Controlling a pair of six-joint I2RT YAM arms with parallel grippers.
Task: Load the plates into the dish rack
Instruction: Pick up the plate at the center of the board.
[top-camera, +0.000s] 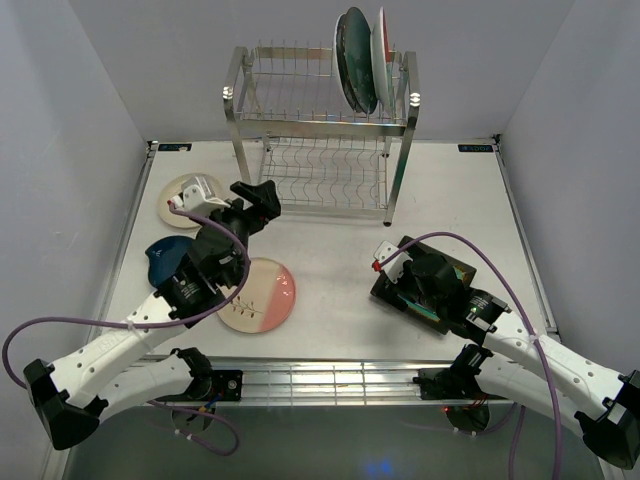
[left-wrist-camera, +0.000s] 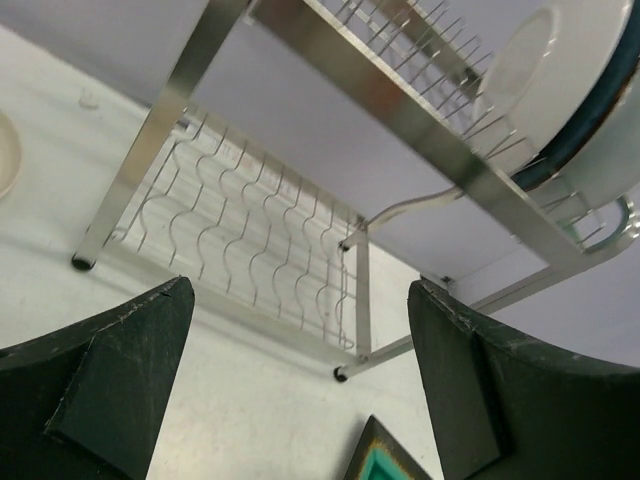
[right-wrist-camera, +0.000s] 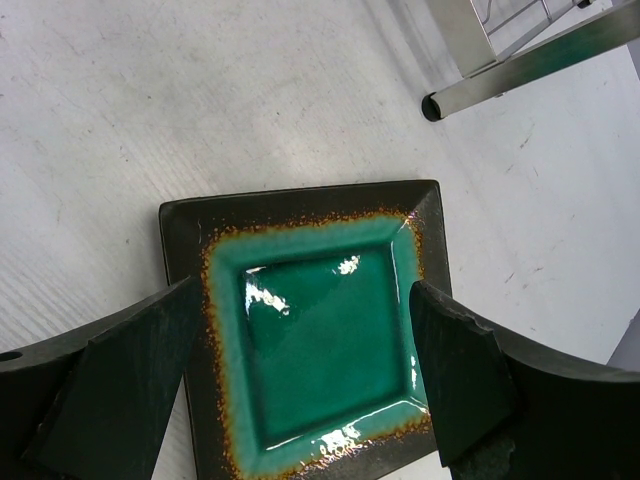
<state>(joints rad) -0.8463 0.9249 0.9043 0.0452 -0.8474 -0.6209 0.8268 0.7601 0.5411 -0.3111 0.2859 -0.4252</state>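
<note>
My left gripper should next draw back to the pink-and-cream plate below, tilting down onto its near rim (top-camera: 239, 328), clear of other plates.
The dish rack (top-camera: 320, 130) stands at the back, with a dark teal plate (top-camera: 355, 60) and a white plate (top-camera: 382, 45) upright in its top tier at the right. On the table to the left lie a cream plate (top-camera: 190, 192), a dark blue plate (top-camera: 163, 255) and a pink-and-cream plate (top-camera: 265, 298). My left gripper (top-camera: 262, 200) (left-wrist-camera: 300, 380) is open and empty, in front of the rack's lower shelf (left-wrist-camera: 260, 240). My right gripper (top-camera: 395, 275) (right-wrist-camera: 305, 370) hangs open over the square green plate (right-wrist-camera: 320, 340) (top-camera: 428, 312), one finger on each side of it.
The rack's front right leg (right-wrist-camera: 520, 70) stands just beyond the square plate. A corner of that plate (left-wrist-camera: 385, 460) shows in the left wrist view. White walls close in the table on three sides.
</note>
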